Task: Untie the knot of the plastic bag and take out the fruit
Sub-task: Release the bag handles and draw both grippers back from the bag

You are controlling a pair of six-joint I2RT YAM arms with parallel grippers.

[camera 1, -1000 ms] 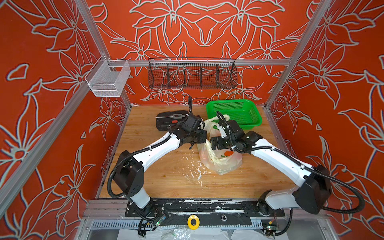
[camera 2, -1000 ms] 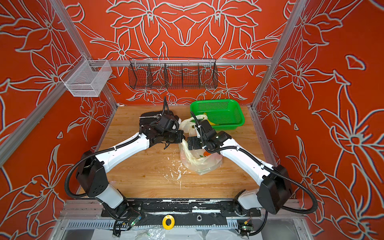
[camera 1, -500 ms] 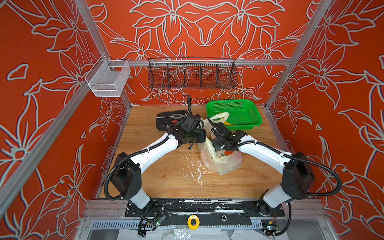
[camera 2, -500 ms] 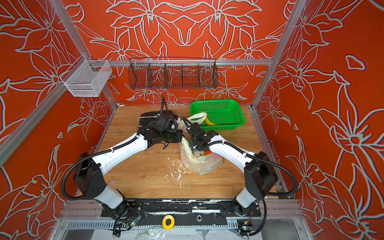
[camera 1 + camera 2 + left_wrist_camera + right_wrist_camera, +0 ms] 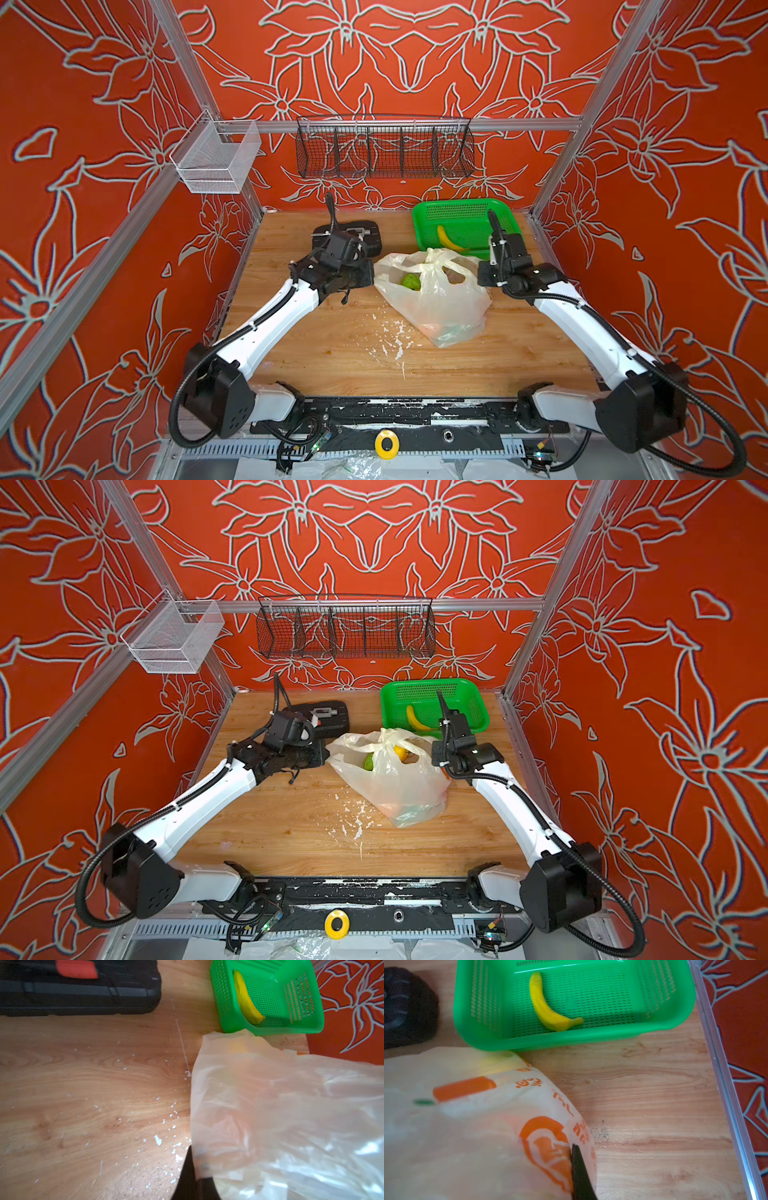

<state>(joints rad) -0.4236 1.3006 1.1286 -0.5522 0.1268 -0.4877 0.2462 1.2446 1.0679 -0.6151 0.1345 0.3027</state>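
I next pull my left gripper back toward the white flecks behind it and let go of the bag's pinched edge, as the bag's opening is still tied across the middle though the bag is stretched between my grippers.
The plastic bag (image 5: pixel 440 307) lies mid-table, stretched wide between both grippers, in both top views. A bunched handle strip, the knot (image 5: pixel 431 254), sits at the far rim and trails across the open mouth; whether it is still tied I cannot tell. Fruit shows inside: a green piece (image 5: pixel 411 281) and a yellow one (image 5: pixel 400 752). My left gripper (image 5: pixel 370 275) is shut on the bag's left edge, with film pinched at its tips (image 5: pixel 194 1167). My right gripper (image 5: pixel 482 277) is shut on the bag's right edge, the orange-printed film (image 5: pixel 546 1147) draped over it (image 5: pixel 577 1157).
A green basket (image 5: pixel 461 205) holding a small banana (image 5: pixel 451 243) stands just behind the bag. A black case (image 5: pixel 368 232) lies behind my left gripper. White flecks (image 5: pixel 390 336) dot the wood. A black wire rack (image 5: pixel 384 149) and a white mesh bin (image 5: pixel 216 162) hang on the walls.
My right gripper shut on the bag and pulled out to the right; the left one drew slightly left. The bag's mouth spread wide, showing fruit inside.
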